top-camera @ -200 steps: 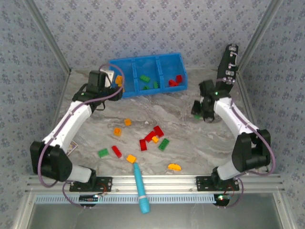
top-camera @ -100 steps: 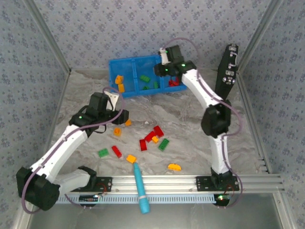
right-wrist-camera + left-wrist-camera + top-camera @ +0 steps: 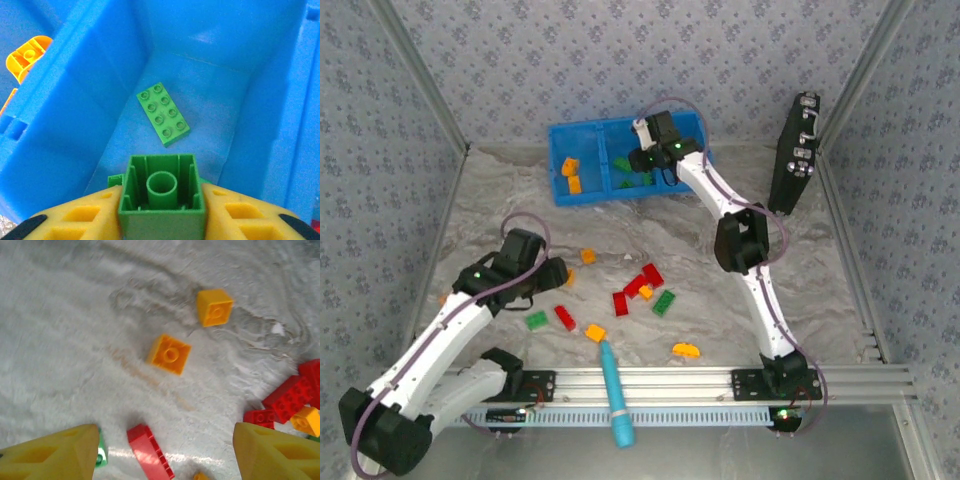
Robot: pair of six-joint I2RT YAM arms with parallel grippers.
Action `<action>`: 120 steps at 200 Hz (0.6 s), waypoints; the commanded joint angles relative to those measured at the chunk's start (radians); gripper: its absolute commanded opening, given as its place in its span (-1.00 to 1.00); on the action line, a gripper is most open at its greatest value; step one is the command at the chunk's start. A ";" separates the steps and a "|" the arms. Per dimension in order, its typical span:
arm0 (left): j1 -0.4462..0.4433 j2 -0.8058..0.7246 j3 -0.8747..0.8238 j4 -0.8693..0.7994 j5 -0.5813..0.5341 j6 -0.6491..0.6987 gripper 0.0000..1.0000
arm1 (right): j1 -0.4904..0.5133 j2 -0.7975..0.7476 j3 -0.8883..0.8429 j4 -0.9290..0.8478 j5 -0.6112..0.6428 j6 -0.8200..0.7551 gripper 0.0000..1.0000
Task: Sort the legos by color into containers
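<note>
My left gripper draws back and lowers onto the green lego beside the red one next, since that green lego lies below, nearer my base.
My right gripper (image 3: 161,200) is shut on a green lego (image 3: 161,212), hollow underside up, above the middle compartment of the blue containers tray (image 3: 75,100), where a flat green lego (image 3: 163,113) lies. From above, that gripper (image 3: 642,160) hovers over the tray (image 3: 600,127). Orange legos (image 3: 570,175) lie in the left compartment. My left gripper (image 3: 165,432) stands open and empty above the table, over a red lego (image 3: 147,450), with two orange legos (image 3: 170,354) beyond it. Loose red (image 3: 645,280), green (image 3: 536,321) and orange legos (image 3: 686,350) are scattered mid-table.
A teal stick (image 3: 615,390) lies across the front rail. An upright black case (image 3: 795,150) stands at the back right, beside the right arm. A cluster of red legos (image 3: 287,400) sits right of the left gripper.
The right arm swung from the table's right side up over the tray, then left to the middle compartment. The left arm drew back from the tray's left end down to the loose legos.
</note>
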 commanded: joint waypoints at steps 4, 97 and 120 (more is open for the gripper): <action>-0.001 -0.026 -0.038 -0.088 -0.022 -0.194 0.43 | 0.020 0.017 -0.003 0.033 0.008 -0.035 -0.09; -0.001 -0.165 -0.249 -0.174 -0.089 -0.428 0.45 | 0.032 -0.197 -0.222 0.107 -0.014 -0.056 0.16; -0.001 -0.159 -0.287 -0.166 -0.078 -0.450 0.47 | 0.030 -0.268 -0.306 0.122 -0.014 -0.063 0.20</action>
